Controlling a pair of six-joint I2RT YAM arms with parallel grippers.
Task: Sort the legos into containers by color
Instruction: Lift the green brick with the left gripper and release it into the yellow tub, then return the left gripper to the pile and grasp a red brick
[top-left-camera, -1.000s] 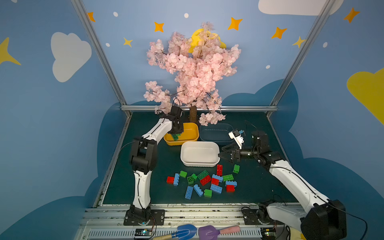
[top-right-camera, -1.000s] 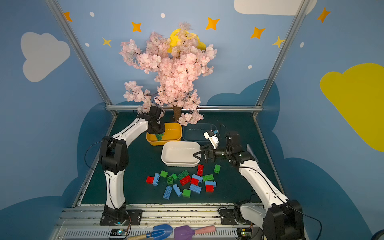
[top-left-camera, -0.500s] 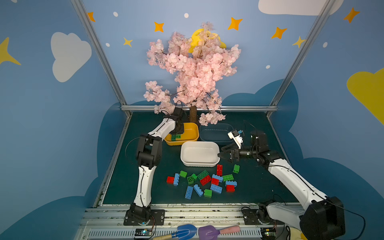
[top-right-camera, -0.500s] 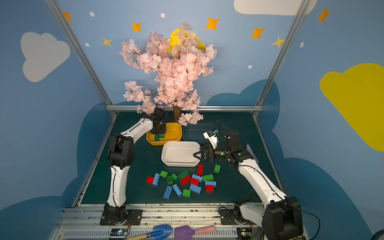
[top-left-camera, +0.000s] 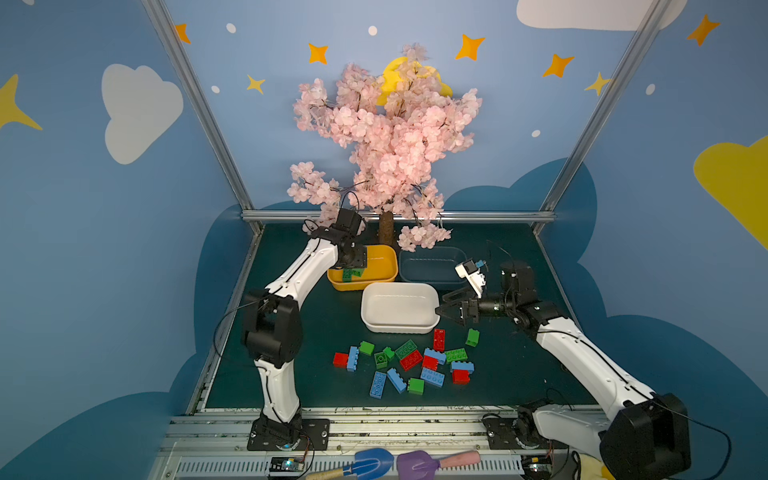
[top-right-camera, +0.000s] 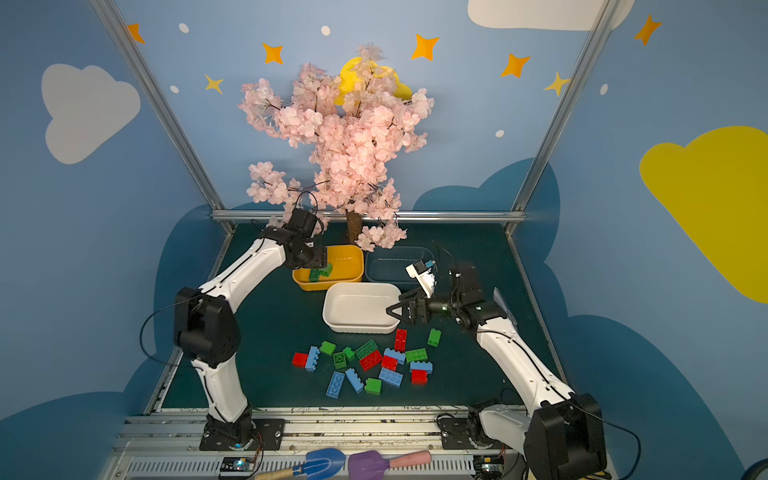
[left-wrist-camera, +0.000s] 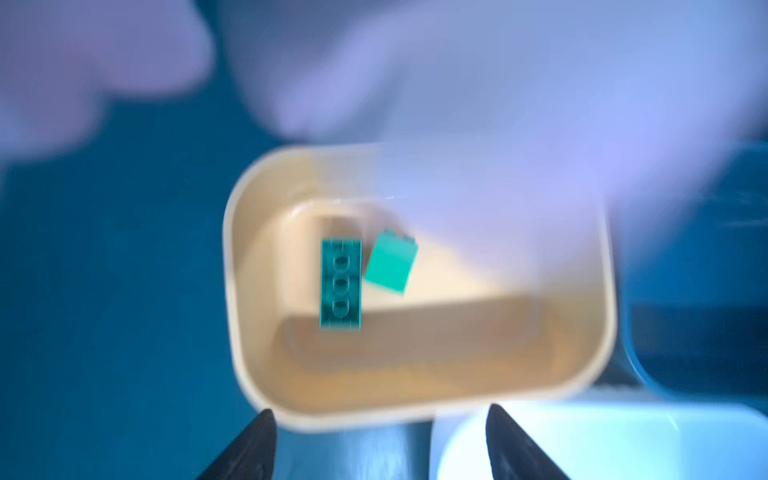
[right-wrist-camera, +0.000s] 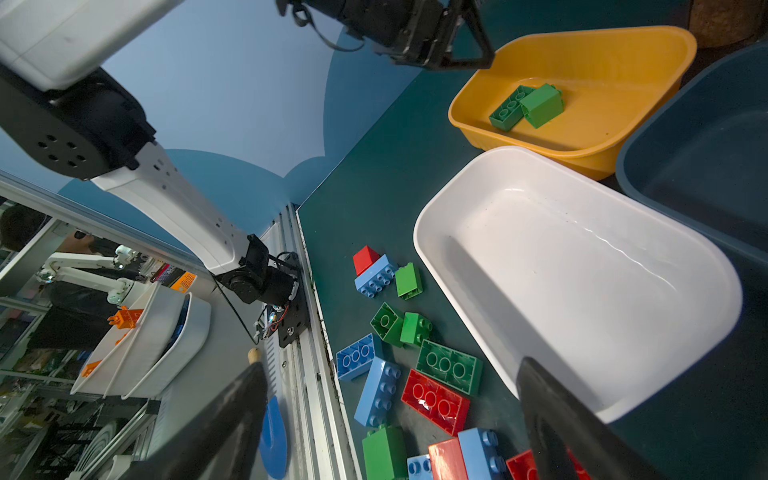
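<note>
My left gripper moves back and down onto the red brick at the scatter's edge (top-left-camera: 340, 360) next, since it lies below the gripper and closer to my base.
Over the near left corner of the yellow-orange tub (top-left-camera: 384, 266) (top-right-camera: 351, 270) hangs my left gripper (top-left-camera: 355, 264) (left-wrist-camera: 378, 415), open and empty. Two green bricks lie in that tub: an oblong one (left-wrist-camera: 340, 282) (right-wrist-camera: 509, 109) and a square one (left-wrist-camera: 390, 262) (right-wrist-camera: 542, 104), touching each other. My right gripper (top-left-camera: 442, 304) (right-wrist-camera: 390, 365) stands open and empty at the right end of the empty white tub (top-left-camera: 399, 328) (right-wrist-camera: 436, 208). Behind it is the dark blue tub (top-left-camera: 432, 262) (right-wrist-camera: 706, 145). Several red, green and light blue bricks (top-left-camera: 411, 361) (top-right-camera: 370, 361) lie scattered in front of the white tub.
A pink blossom tree (top-left-camera: 386, 145) stands behind the tubs on a brown trunk (top-left-camera: 385, 228), and its low branches hang over the yellow-orange and dark blue tubs. A blue shovel (top-left-camera: 365, 463) and a purple shovel (top-left-camera: 419, 463) lie on the front rail. Metal frame posts border the mat.
My left gripper has opened over the yellow-orange tub and the square green brick now lies in it. The left arm's elbow has swung. The right arm has barely moved.
</note>
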